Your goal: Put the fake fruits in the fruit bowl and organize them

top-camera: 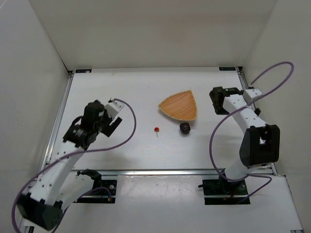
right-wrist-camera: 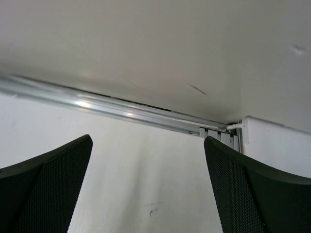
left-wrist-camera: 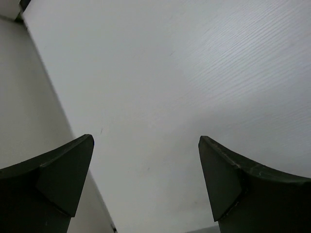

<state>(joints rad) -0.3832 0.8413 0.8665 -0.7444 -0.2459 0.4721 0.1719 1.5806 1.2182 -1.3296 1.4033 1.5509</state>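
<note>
I will next move my left gripper to the right in the top view and down onto the red cherry's round head (top-camera: pixel 156 129), because the cherry is outside the empty bowl.
The tan woven fruit bowl (top-camera: pixel 180 106) lies empty at the table's middle back. A tiny red cherry with a thin stem (top-camera: pixel 156 129) lies on the table in front of the bowl's left corner. A dark roundish fruit (top-camera: pixel 185 128) lies just in front of the bowl's near tip. My left gripper (top-camera: pixel 111 126) is open and empty, well left of the cherry; its wrist view (left-wrist-camera: pixel 146 141) shows bare table and, at the left, the wall. My right gripper (top-camera: pixel 216 99) is open and empty, right of the bowl; its wrist view (right-wrist-camera: pixel 147 140) faces the right rail. Neither wrist view shows any fruit.
White walls enclose the table on the left, back and right. A metal rail (right-wrist-camera: pixel 121 109) runs along the table's front edge, another along the left edge (top-camera: pixel 58 116). Purple cables loop off both arms.
</note>
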